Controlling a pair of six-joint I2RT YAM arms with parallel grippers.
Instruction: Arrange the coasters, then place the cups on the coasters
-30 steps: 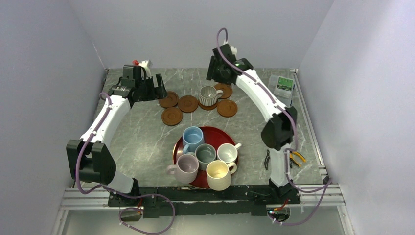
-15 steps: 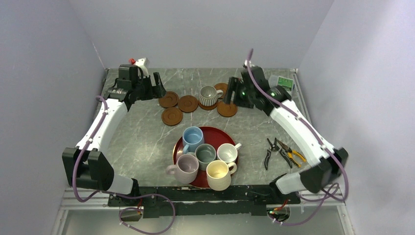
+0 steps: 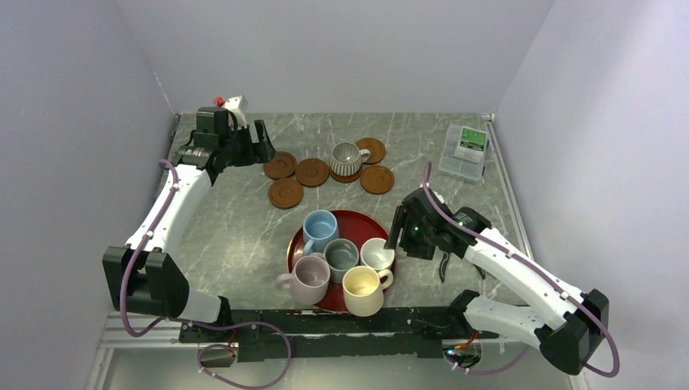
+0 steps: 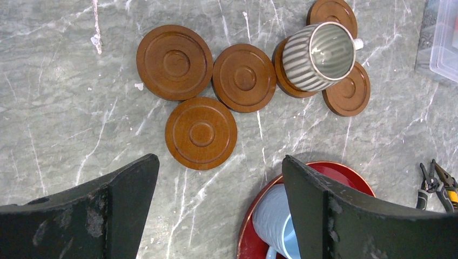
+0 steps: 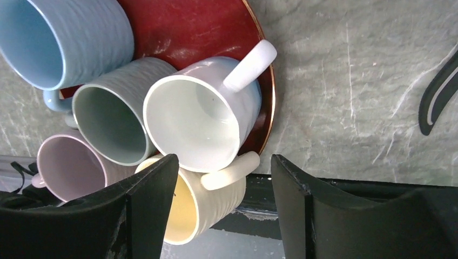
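Observation:
The robot's open right gripper will next move down onto the white cup's rim by the tray's outer edge (image 3: 392,261) (image 5: 235,141), because the grey-green cup is close against the opposite side.
Several reddish-brown coasters (image 3: 312,172) (image 4: 201,133) lie clustered at the back of the table. A ribbed grey-white cup (image 3: 348,158) (image 4: 316,56) stands on one of them. The other cups stand in the red tray (image 3: 351,220): light blue (image 3: 320,227), grey-green (image 3: 341,254), white (image 3: 377,253) (image 5: 200,113), lilac (image 3: 311,276) and cream-yellow (image 3: 362,289) (image 5: 200,210). My left gripper (image 3: 258,148) (image 4: 219,159) hangs open and holds nothing, above the leftmost coasters. My right gripper (image 3: 396,234) (image 5: 224,159) is open over the tray's right edge, beside the white cup, gripping nothing.
A clear plastic box (image 3: 465,150) sits at the back right. Pliers (image 4: 437,183) lie right of the tray, mostly under my right arm in the top view. The white and red object (image 3: 236,103) at the back left is part of my left arm's wrist. Walls close in three sides.
My right arm has swung from the back, by the coasters, forward and down to the tray's right side. The left arm has barely moved. No cup or coaster has shifted.

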